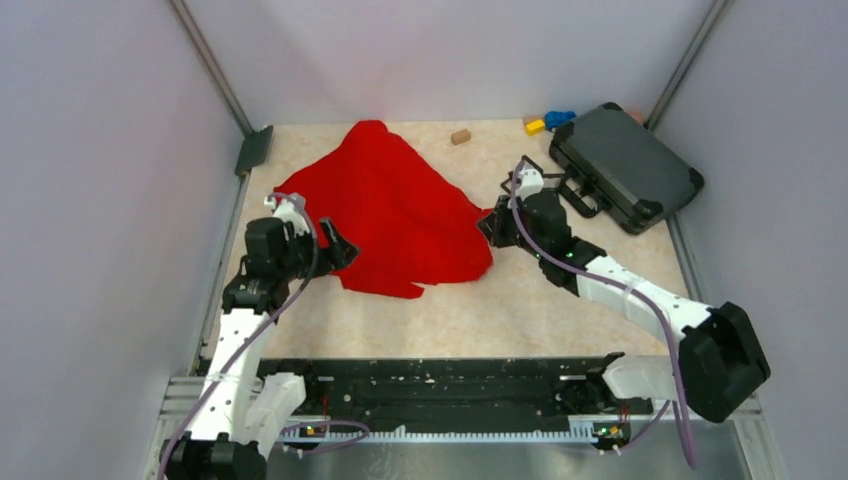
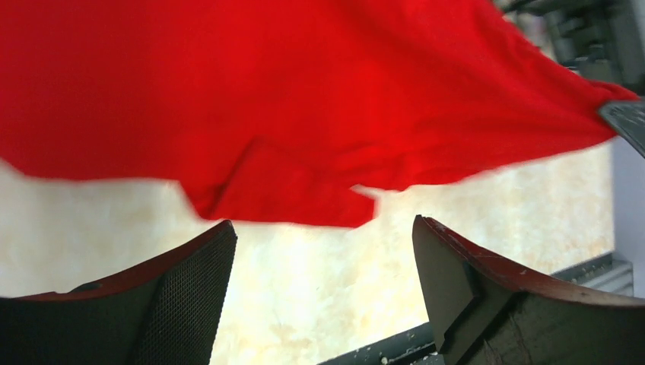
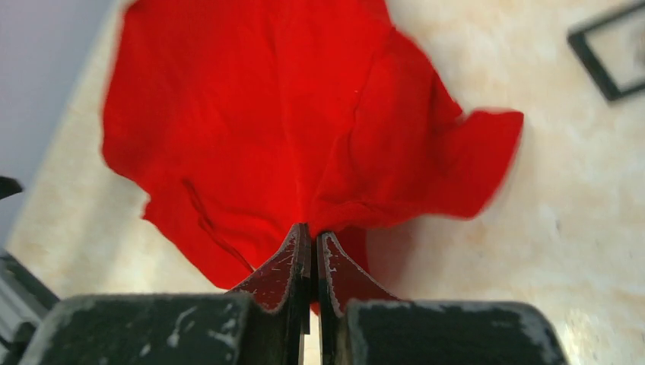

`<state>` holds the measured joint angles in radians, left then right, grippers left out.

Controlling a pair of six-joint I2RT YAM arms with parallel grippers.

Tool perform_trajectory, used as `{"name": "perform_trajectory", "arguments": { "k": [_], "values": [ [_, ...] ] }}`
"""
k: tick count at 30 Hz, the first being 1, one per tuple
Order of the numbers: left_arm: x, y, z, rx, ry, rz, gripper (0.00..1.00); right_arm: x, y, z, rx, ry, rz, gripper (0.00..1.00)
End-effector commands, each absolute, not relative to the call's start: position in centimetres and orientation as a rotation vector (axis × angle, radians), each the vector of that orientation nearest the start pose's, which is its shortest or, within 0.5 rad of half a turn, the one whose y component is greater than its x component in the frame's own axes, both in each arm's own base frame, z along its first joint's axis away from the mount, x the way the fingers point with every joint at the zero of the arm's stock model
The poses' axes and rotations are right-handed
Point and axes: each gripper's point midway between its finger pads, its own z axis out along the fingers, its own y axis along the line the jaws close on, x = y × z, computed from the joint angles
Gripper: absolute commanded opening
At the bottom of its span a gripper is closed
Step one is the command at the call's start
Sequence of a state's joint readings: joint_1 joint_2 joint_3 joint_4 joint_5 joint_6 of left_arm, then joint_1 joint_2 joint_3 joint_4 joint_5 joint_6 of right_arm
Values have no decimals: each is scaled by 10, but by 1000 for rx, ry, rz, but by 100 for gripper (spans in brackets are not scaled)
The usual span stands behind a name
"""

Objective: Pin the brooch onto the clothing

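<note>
The folded corner at the clothing's near edge is below, and that flap sticks out over bare table. My left gripper needs to go down onto it next and close.
The red clothing lies spread on the table's middle and back. It also fills the left wrist view and the right wrist view. My right gripper is shut on the garment's right edge, its fingertips pinching a fold and lifting it slightly. My left gripper is open and empty at the garment's near left edge, with bare table between its fingers. The brooch is not visible. No white tag shows.
A dark hard case lies at the back right, lid shut. Small blocks sit by the back wall: a tan one, a yellow one and a blue one. A black bracket stands at the back left corner.
</note>
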<state>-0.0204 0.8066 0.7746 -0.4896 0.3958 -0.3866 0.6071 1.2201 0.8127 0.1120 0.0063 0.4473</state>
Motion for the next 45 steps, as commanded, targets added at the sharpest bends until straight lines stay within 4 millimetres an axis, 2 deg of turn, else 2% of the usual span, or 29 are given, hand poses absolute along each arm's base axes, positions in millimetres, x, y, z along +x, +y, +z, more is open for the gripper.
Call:
{"name": "perform_trajectory", "arguments": {
  "k": [1,5,8,11,14,18,25,28,35,39,40,42,43,44,45],
  "values": [
    [259,-64,167,-423,2182,-547,89,339,241,212,-98,1904,669,0],
    [260,-57,142,-536,2171,-528,89,339,250,211,-140,1905,699,0],
    [260,-58,122,-616,2163,-552,89,339,249,212,-146,1903,691,3],
    [260,-78,107,-563,2183,-687,82,339,241,208,-128,1909,650,7],
    [255,-90,93,-538,2259,-730,77,337,237,207,-124,1906,638,9],
    [256,-96,80,-444,2308,-614,77,335,236,205,-123,1906,642,9],
    [263,-97,64,-398,2339,-441,73,333,238,199,-128,1920,655,9],
    [270,-90,60,-411,2338,-337,69,332,238,196,-132,1928,655,9],
    [282,-93,52,-409,2368,-293,64,331,239,194,-133,1932,660,9],
    [283,-99,42,-419,2387,-326,47,331,238,193,-130,1931,655,9],
    [283,-100,39,-430,2395,-329,40,331,237,193,-130,1930,654,8],
    [280,-96,35,-473,2405,-302,14,331,237,193,-129,1931,649,9],
    [280,-91,36,-508,2385,-282,6,331,237,193,-131,1932,646,9],
    [278,-85,38,-533,2358,-268,0,331,236,193,-129,1933,644,8],
    [277,-80,44,-555,2322,-261,0,331,235,193,-131,1933,640,8]
  ]
}}
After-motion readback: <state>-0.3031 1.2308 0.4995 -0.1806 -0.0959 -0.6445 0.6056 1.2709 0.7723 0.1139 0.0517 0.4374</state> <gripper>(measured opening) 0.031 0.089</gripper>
